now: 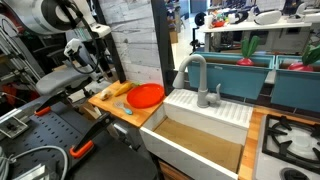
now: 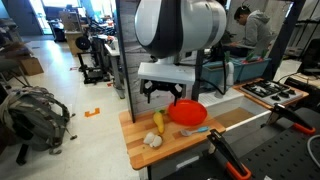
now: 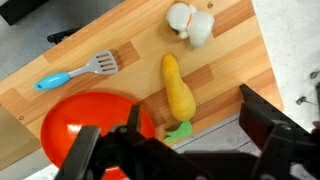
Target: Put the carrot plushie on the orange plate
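Observation:
I will next lower my gripper onto the carrot plushie's [image 3: 177, 88] thick yellow body, and then I will close it.
The carrot plushie [image 3: 177, 88], yellowish-orange with a green leafy end, lies on the wooden counter. It also shows in both exterior views [image 1: 118, 89] [image 2: 158, 122]. The orange plate [image 3: 92, 122] sits right beside it and looks empty; it appears in both exterior views [image 1: 146, 96] [image 2: 187, 112]. My gripper [image 3: 180, 150] is open and empty. It hangs above the counter over the carrot's green end, with one finger toward the plate and the other toward the counter edge. It also shows in both exterior views [image 2: 160, 95] [image 1: 101, 62].
A white garlic-like plushie [image 3: 192, 24] lies beyond the carrot's tip. A spatula with a blue handle [image 3: 76, 73] lies on the wooden counter [image 3: 130, 40] near the plate. A white sink [image 1: 200, 135] with a grey faucet [image 1: 195, 76] adjoins the counter.

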### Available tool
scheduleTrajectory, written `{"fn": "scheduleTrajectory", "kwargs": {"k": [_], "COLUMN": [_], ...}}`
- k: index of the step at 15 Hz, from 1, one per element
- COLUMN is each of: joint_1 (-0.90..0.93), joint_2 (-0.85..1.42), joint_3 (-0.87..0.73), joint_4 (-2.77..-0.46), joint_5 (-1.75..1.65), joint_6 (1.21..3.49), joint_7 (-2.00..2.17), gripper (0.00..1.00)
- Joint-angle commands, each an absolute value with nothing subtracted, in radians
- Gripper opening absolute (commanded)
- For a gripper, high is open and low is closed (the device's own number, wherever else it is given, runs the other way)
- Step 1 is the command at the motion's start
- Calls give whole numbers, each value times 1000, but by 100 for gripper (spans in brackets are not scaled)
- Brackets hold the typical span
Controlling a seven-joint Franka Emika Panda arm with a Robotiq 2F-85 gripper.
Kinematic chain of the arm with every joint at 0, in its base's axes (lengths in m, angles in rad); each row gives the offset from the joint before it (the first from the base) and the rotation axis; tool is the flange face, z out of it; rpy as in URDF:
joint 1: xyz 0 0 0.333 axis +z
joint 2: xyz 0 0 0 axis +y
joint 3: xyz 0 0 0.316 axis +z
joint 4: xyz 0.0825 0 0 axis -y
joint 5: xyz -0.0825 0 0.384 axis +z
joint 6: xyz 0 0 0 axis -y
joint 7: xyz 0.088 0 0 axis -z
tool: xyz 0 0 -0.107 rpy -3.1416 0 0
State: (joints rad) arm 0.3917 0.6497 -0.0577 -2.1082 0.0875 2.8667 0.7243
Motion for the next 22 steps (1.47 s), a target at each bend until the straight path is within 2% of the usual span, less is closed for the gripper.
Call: {"fn": "scheduleTrajectory", "kwargs": {"k": [1, 18, 19, 20, 22], "joint_1": [412, 466, 474, 482, 495], "joint_2": [649, 990, 1003, 1013, 1027], "joint_3": [-80, -129, -135, -140, -146], "joint_4": [-2110, -1793, -1772, -1758, -1734], "joint_5": [91, 88, 87, 84, 75], "joint_6": [2861, 2766, 2759, 2756, 2745], "joint_7": [739, 819, 833, 842, 854], "gripper": [100, 100, 75, 72, 58]}}
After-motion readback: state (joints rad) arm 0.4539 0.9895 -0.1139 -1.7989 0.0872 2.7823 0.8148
